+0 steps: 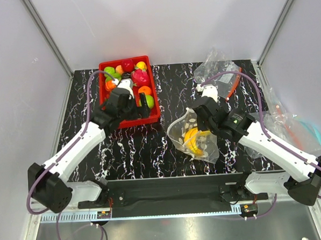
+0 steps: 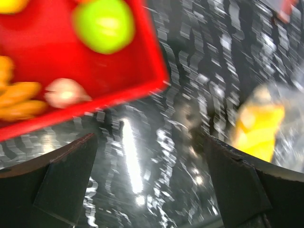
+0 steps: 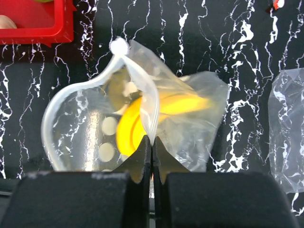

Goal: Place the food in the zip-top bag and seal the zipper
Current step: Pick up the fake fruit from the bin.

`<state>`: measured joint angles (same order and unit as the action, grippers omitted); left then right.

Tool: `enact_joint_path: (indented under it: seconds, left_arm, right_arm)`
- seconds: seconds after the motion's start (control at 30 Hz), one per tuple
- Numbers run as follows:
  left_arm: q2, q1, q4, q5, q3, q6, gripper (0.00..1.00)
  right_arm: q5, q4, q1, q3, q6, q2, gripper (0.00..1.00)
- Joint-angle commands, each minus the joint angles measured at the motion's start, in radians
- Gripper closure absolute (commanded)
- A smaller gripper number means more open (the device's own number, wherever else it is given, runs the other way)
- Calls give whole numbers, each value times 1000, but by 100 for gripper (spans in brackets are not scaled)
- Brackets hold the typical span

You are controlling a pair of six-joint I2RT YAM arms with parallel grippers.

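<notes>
Only table lies between my left gripper's open fingers. It should move outward past the tray's near rim first, then down, to get around the green apple point(image 1: 147, 102) point(image 2: 104, 25).
The dotted zip-top bag point(image 1: 196, 142) lies open at mid table with the yellow banana bunch point(image 1: 192, 138) inside. My right gripper point(image 1: 195, 118) is shut on the bag's mouth edge. In the right wrist view the gripper point(image 3: 152, 142) pinches the whitish zipper point(image 3: 137, 78) strip, with the bag point(image 3: 90, 128) and banana point(image 3: 171, 104) beyond. My left gripper point(image 1: 141, 107) is open and empty at the red tray's near right corner; the left wrist view point(image 2: 152, 156) shows only table between the fingers. A green apple point(image 1: 150, 100), an orange point(image 1: 144, 90) and a yellow fruit point(image 1: 141, 65) lie in the tray.
The red tray point(image 1: 156, 112) at back left also holds a pink dragon fruit point(image 1: 140, 77) and a dark red apple point(image 1: 127, 65). A clear bag with an orange-red zipper point(image 1: 233, 86) lies at back right. Plain clear bags point(image 1: 295, 129) lie at the right edge.
</notes>
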<state>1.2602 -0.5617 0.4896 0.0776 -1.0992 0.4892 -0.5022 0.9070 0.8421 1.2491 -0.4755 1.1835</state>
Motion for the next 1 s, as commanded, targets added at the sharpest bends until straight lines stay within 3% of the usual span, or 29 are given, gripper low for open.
enact_joint_path:
  seconds: [0.0, 0.4, 0.73, 0.97]
  left_arm:
    - [75, 81, -42, 74, -56, -18, 1]
    - [560, 209, 1, 2, -389, -86, 1]
    - [735, 209, -2, -147, -513, -58, 1]
    - [817, 226, 40, -128, -533, -37, 1]
  right_arm:
    - [20, -69, -9, -5, 9, -4, 100]
    - [96, -100, -9, -56, 8, -19, 100]
    - [134, -105, -9, -42, 14, -4, 100]
    - [152, -111, -9, -45, 11, -7, 100]
